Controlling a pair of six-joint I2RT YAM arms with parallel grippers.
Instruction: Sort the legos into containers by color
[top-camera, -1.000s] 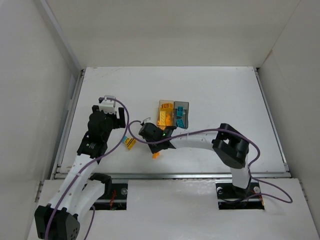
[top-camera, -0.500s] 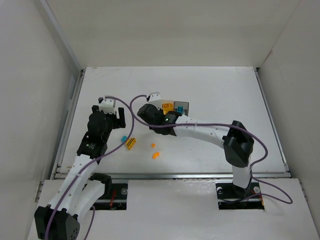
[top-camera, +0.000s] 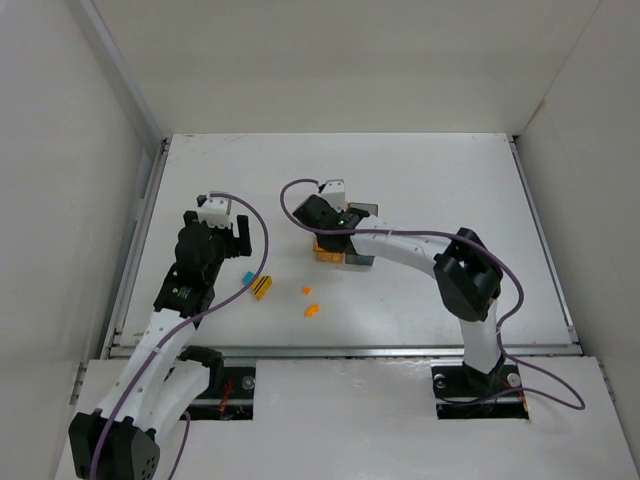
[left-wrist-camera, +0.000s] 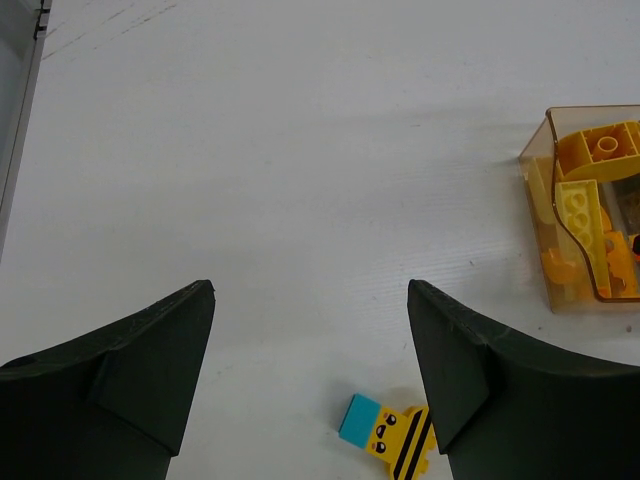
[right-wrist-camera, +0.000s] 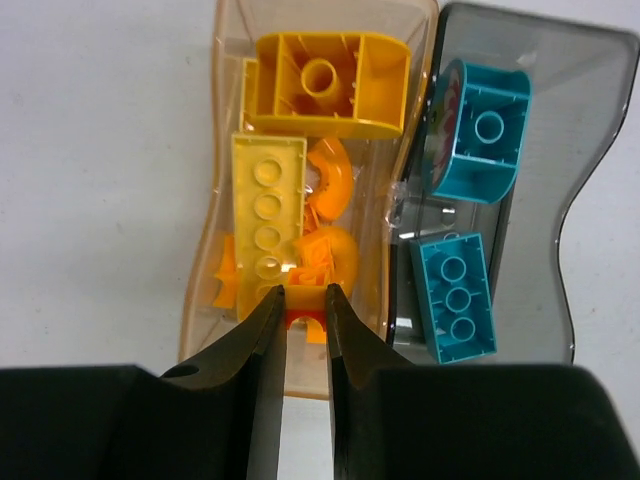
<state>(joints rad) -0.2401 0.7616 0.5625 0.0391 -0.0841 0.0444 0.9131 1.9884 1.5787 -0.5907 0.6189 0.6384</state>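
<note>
My right gripper lowers first next, then opens, to get the small orange lego to the amber container's near end (top-camera: 328, 255).
My right gripper (right-wrist-camera: 305, 292) is shut on a small orange lego (right-wrist-camera: 305, 320) and hangs right over the amber container (right-wrist-camera: 205, 270), which holds yellow and orange bricks. Beside it, the grey container (right-wrist-camera: 540, 200) holds teal bricks. From above, the right gripper (top-camera: 325, 215) covers most of both the amber container (top-camera: 326, 250) and the grey container (top-camera: 366, 212). My left gripper (left-wrist-camera: 310, 300) is open above the table, empty. Just below it lie a teal lego (left-wrist-camera: 358, 420) and a black-striped yellow lego (left-wrist-camera: 405, 442). Two small orange legos (top-camera: 306, 291) (top-camera: 312, 310) lie loose nearer the front.
White walls enclose the table on the left, back and right. A metal rail (top-camera: 340, 350) runs along the near edge. The right arm's forearm (top-camera: 400, 245) stretches across the table to the right of the containers.
The right gripper has swung from the loose bricks near the front back to above the amber container, carrying the orange lego. The left arm has stayed put.
</note>
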